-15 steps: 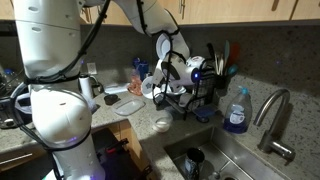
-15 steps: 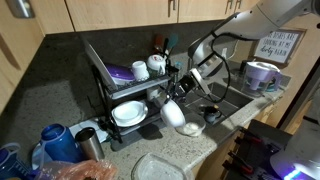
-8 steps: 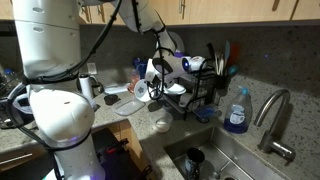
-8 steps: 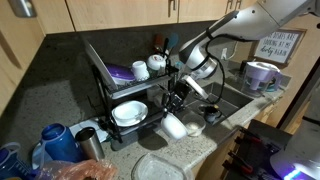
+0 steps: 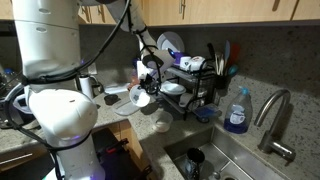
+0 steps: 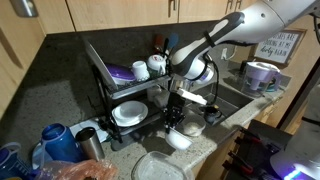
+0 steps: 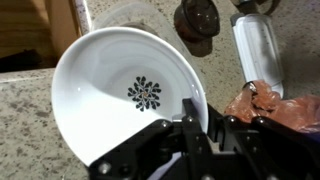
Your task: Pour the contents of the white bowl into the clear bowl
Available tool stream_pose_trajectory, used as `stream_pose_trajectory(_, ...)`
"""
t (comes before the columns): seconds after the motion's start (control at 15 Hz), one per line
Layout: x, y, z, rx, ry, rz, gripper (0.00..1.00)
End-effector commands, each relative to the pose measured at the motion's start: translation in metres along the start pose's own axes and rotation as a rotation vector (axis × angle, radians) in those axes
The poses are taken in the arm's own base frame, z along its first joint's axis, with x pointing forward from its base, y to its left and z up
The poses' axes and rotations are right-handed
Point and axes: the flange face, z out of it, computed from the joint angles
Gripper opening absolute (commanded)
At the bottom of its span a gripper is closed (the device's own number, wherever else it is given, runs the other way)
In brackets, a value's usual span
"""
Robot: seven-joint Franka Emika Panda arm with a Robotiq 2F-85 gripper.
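Observation:
The open counter between the clear dish [image 5: 122, 106] and the small bowl lies below, so my gripper will next level the empty white bowl, lower it there and let go.
My gripper [image 7: 196, 128] is shut on the rim of the white bowl [image 7: 110, 90], one finger inside and one outside. The bowl's inside shows only a dark flower mark at its centre. In both exterior views the gripper [image 5: 147, 88] [image 6: 176, 122] holds the bowl [image 5: 139, 98] [image 6: 181, 138] tilted, well above the counter in front of the dish rack. A flat clear dish [image 5: 122, 106] [image 6: 152, 168] lies on the counter beside the held bowl. A small bowl [image 5: 162, 124] [image 6: 193, 128] sits on the counter near the sink.
The black dish rack [image 5: 195, 92] [image 6: 125, 90] holds an upright white plate [image 6: 128, 113] and cups. A sink [image 5: 225, 160], a faucet [image 5: 275, 118] and a blue soap bottle [image 5: 236, 112] are nearby. A metal can [image 7: 255, 45] and a crinkled bag [image 7: 268, 102] lie by the bowl.
The arm has carried the white bowl away from the dish rack and lower, but still well above the counter, next to the flat clear dish.

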Motion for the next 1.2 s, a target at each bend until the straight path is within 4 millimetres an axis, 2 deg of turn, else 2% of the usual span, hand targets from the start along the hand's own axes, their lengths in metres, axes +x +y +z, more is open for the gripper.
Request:
stream_pose_trajectory(0.0,-0.013,-0.022,0.012,-0.154,0.063,-0.036,0.03)
stream_pose_trajectory(0.27,-0.021,-0.029,0.033,-0.353,0.119,-0.086,0.03)
stream_pose_trajectory(0.53,-0.023,-0.026,0.053,-0.495,0.168,-0.119,0.03)
stream_pose_trajectory(1.13,-0.013,-0.016,0.091,-0.576,0.311,-0.188,0.03)
